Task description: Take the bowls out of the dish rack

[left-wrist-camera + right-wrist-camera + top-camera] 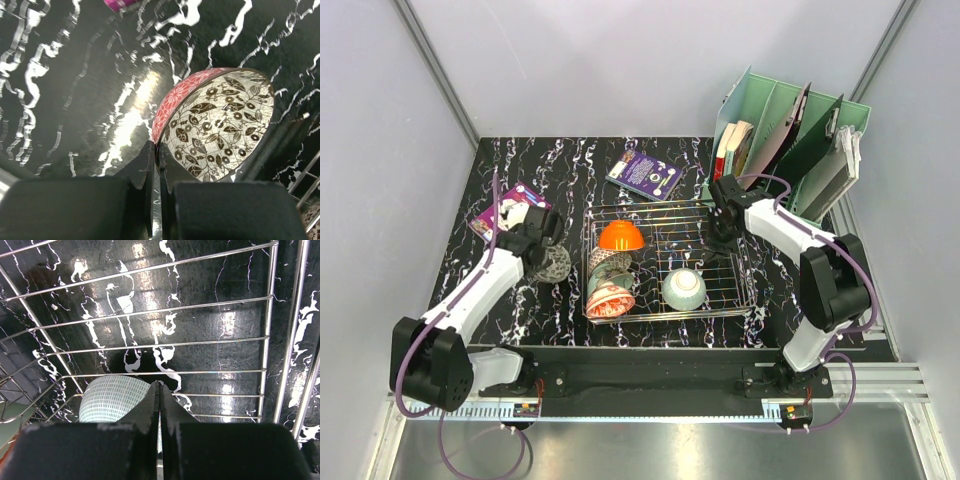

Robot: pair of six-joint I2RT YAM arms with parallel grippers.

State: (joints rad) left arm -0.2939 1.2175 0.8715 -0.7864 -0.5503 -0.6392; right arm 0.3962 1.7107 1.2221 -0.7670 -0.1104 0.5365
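Observation:
My left gripper lowers the tilted bowl level onto bare table beside the rack next, then releases the bowl's rim.
The chrome wire dish rack [720, 262] stands mid-table. Inside it are an orange bowl [620, 236], a patterned bowl [608, 268], a red-pink floral bowl [610, 301] and a pale green bowl [684, 289]. Left of the rack, my left gripper [548, 252] is shut on the rim of a bowl [220, 125] that is red floral outside and grey leaf-patterned inside, just above the table. My right gripper [160, 385] is shut above the rack's back right corner, its wires [165, 342] beneath it. The green bowl [112, 397] shows at lower left. A chrome sliver shows between its fingers.
A mint-green file organizer [790, 140] with books stands at the back right, close behind the right arm. A purple book [645, 173] lies behind the rack and a pink book [510, 212] at the left. The rack's corner [305, 187] shows right of the held bowl.

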